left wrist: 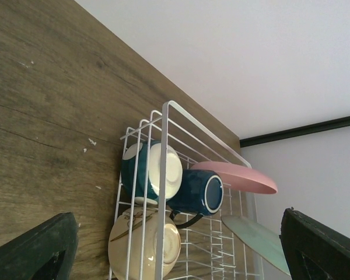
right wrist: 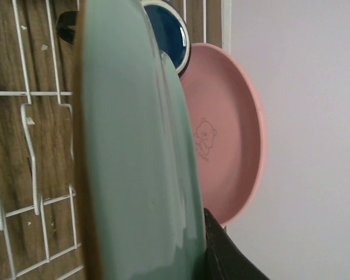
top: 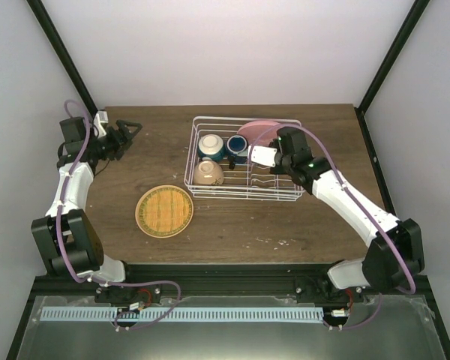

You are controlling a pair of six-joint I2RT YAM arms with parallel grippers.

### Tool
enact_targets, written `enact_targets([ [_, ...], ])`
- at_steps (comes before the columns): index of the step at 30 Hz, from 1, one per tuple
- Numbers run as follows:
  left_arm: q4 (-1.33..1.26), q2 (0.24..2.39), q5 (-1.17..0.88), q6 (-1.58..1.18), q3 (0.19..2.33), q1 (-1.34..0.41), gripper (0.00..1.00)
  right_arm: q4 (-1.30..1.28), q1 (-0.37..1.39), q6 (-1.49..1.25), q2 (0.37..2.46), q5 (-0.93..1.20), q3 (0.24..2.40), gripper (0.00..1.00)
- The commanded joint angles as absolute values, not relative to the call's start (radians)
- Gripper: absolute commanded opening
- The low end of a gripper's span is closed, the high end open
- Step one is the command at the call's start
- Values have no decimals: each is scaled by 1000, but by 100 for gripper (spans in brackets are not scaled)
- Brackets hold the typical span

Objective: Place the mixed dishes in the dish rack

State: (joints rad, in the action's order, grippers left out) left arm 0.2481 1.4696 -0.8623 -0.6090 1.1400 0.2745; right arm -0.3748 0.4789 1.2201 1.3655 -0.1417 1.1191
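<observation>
The rack's wire slots are below the robot's right gripper, so it should next go down, stand the pale green plate [right wrist: 134, 151] in them and then let go of the plate's rim.
The dish rack [top: 197, 184] stands at the table's middle back. In it are a white-and-blue bowl [top: 210, 144], a dark blue mug [top: 236, 148], a cream bowl [top: 208, 172] and a pink plate [top: 256, 130] on edge. My right gripper [top: 272, 157] is over the rack, shut on a pale green plate [right wrist: 134, 151] held upright beside the pink plate [right wrist: 227, 146]; one dark finger [right wrist: 224, 254] shows behind it. The tan woven plate [top: 164, 210] lies flat on the table. My left gripper [top: 129, 133] stands open and empty at the far left, facing the rack [left wrist: 163, 175].
Black frame posts rise at both back corners. The table's edges are close behind the rack and beside the left arm. Bare wood lies between the rack and the left gripper.
</observation>
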Motion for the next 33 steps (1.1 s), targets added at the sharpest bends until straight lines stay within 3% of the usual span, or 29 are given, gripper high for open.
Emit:
enact_targets([
  [1,232,1459,-882,-603,1128,276,96,-325,492,1185,1306,-143,1167,1],
  [33,236,1496,-891,-597,1160,276,96,-245,464,1139,1485,-37,1113,2],
])
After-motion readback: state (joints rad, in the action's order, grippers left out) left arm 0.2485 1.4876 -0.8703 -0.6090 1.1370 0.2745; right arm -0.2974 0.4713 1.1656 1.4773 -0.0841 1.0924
